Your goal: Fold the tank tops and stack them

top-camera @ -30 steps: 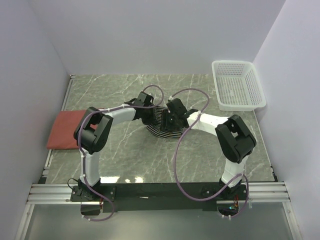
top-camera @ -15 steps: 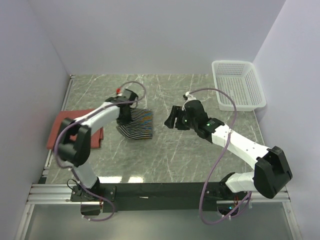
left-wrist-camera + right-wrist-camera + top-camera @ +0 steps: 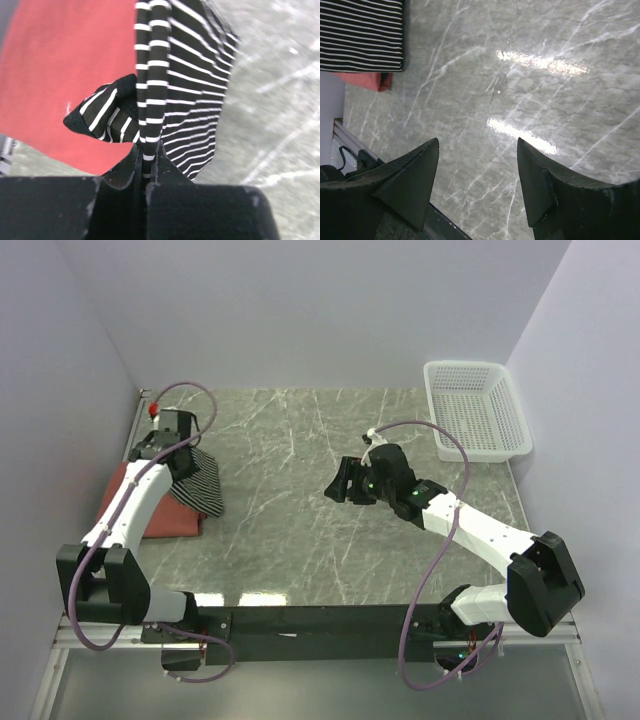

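Note:
The striped tank top will move toward the metal bar next with my left gripper, and then my left gripper will lower it onto the brick-red tank top [image 3: 165, 510] [image 3: 76, 86].
My left gripper [image 3: 170, 452] is shut on the folded black-and-white striped tank top [image 3: 197, 483] and holds it over the right part of the brick-red tank top [image 3: 145, 508], which lies folded at the table's left edge. In the left wrist view the striped cloth [image 3: 180, 85] hangs from the closed jaws [image 3: 146, 159] above the red cloth [image 3: 60, 70]. My right gripper [image 3: 340, 483] is open and empty above the table's middle; its view shows the spread fingertips [image 3: 422, 165], the striped top [image 3: 362, 35] and a red corner [image 3: 367, 81]. The mustard-tan top is out of view.
A white plastic mesh basket [image 3: 476, 410] stands at the back right corner. The marble table [image 3: 300, 540] meets a metal rail at its left edge and the black base bar at the front. Grey walls close in three sides.
My left gripper has carried the striped top from the table's middle to the left, over the red top. My right gripper rose away from it, opened a little wider, and stays near the middle.

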You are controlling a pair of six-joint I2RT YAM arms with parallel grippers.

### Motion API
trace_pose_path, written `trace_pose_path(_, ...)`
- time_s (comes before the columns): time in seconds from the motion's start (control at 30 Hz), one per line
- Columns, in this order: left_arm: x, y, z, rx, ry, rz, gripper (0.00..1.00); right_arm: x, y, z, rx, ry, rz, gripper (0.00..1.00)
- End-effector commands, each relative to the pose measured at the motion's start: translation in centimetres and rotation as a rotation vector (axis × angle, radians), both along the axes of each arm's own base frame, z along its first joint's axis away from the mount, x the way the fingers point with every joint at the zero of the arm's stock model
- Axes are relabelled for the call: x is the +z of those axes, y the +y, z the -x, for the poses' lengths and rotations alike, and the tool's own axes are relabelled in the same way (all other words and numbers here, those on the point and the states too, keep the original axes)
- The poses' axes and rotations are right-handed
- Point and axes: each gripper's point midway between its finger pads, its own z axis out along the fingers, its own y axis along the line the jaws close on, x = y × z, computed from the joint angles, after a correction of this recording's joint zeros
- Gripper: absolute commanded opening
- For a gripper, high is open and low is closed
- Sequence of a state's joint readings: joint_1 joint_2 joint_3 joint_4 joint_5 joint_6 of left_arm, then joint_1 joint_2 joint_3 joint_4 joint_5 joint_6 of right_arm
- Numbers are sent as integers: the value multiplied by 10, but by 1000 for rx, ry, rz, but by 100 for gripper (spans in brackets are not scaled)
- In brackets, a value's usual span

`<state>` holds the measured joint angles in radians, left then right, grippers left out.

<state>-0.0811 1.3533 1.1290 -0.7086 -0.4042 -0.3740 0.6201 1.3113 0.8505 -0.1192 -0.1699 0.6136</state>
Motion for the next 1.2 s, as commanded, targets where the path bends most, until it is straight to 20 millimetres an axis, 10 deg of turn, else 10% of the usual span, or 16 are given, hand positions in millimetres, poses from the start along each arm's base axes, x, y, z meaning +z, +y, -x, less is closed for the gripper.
trace_pose_path(0.0,23,20,-8,-22,-71,-14,0,12,7,-4,11,-37,-51,70)
trace_pose_path(0.3,29,63,-11,70,-112,73,0,7,7,-5,15,-31,-43,70)
trace_pose_path(0.77,-44,112,-3,331,74,107,2,-12,12,-5,25,6,-27,70)
trace_pose_path(0.87,-43,125,-6,403,56,98,38,-16,10,-5,20,7,-15,70)
trace_pose_path(0.93,-37,133,-8,442,38,80,97,-16,7,-6,12,-2,-7,71)
trace_pose_path(1.17,25,123,-30,461,-192,149,99,-5,-3,-7,-29,-32,12,72)
